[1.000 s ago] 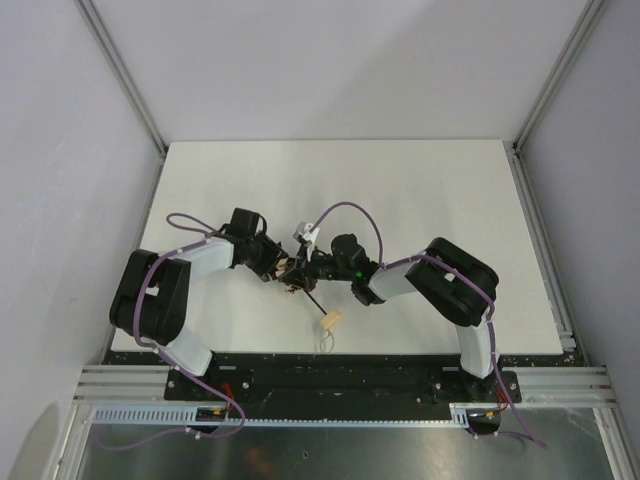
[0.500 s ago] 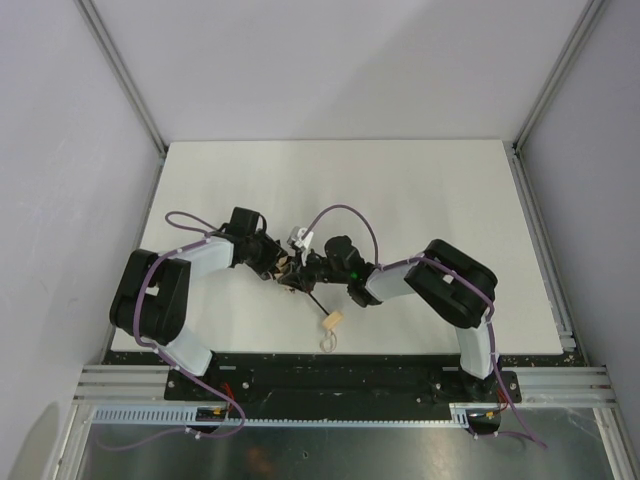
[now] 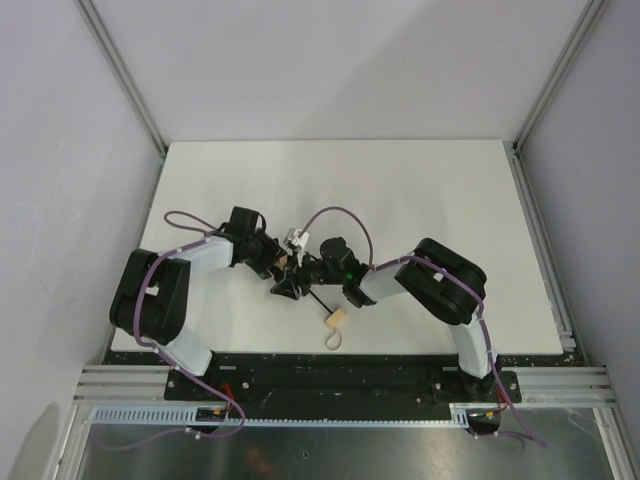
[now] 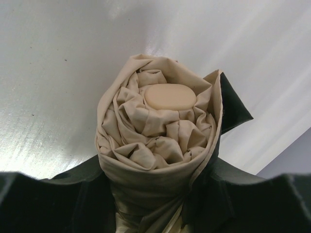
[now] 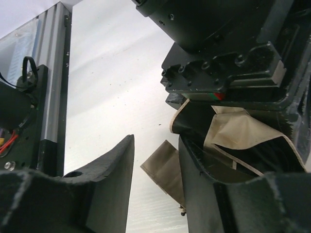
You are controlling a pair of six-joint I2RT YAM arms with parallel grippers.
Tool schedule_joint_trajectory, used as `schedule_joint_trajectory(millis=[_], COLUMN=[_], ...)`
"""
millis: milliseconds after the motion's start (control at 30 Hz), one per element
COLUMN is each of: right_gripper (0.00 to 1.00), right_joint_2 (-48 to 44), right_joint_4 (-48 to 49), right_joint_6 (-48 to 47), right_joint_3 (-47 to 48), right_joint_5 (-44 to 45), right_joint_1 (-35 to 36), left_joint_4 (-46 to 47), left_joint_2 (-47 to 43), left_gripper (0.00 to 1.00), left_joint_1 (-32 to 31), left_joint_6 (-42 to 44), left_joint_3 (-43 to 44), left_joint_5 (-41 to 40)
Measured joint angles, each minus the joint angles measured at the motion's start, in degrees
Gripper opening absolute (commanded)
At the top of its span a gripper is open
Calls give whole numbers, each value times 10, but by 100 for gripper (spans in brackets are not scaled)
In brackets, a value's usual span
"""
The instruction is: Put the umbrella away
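Observation:
My left gripper holds the canopy and next needs to take it up so that the handle can be pushed in, because the shaft is still extended, and only then down to the table to let it go.
The umbrella lies near the table's front middle; its light wooden handle (image 3: 336,319) with wrist loop (image 3: 331,341) points toward me on a thin black shaft (image 3: 316,303). My left gripper (image 3: 277,262) is shut on the folded tan canopy (image 4: 155,131), whose rounded end cap (image 4: 168,96) faces the camera in the left wrist view. My right gripper (image 3: 291,285) sits tight against the left one, its jaws open. In the right wrist view a loose tan strap (image 5: 165,170) hangs in the gap between the right gripper's fingers (image 5: 156,145), with canopy fabric (image 5: 233,133) beside the right finger.
The white table (image 3: 430,200) is enclosed by grey walls and aluminium posts. A metal rail (image 5: 51,82) runs along the front edge close to the right gripper. Purple cables (image 3: 345,215) arc over both wrists.
My right arm has moved left, bringing its gripper up against the left gripper and the canopy. The handle has shifted slightly right. The left arm has barely moved.

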Motion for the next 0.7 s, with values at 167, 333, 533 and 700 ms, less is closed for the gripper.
schedule_joint_trajectory(millis=[167, 333, 533, 700], right_gripper=[45, 6, 0, 0], right_joint_2=[10, 21, 23, 27], right_joint_4=[0, 0, -11, -15], right_joint_6=[26, 42, 9, -123], right_joint_3=[16, 25, 26, 27], right_joint_5=[-9, 1, 85, 231], right_joint_1=[2, 1, 17, 72], left_joint_4=[0, 0, -1, 0], left_joint_2=[0, 0, 1, 2], left_gripper=[0, 0, 0, 0], left_joint_1=[1, 1, 1, 3], left_joint_6=[0, 0, 0, 0], left_joint_3=[0, 1, 1, 1], left_joint_5=[-2, -3, 2, 7])
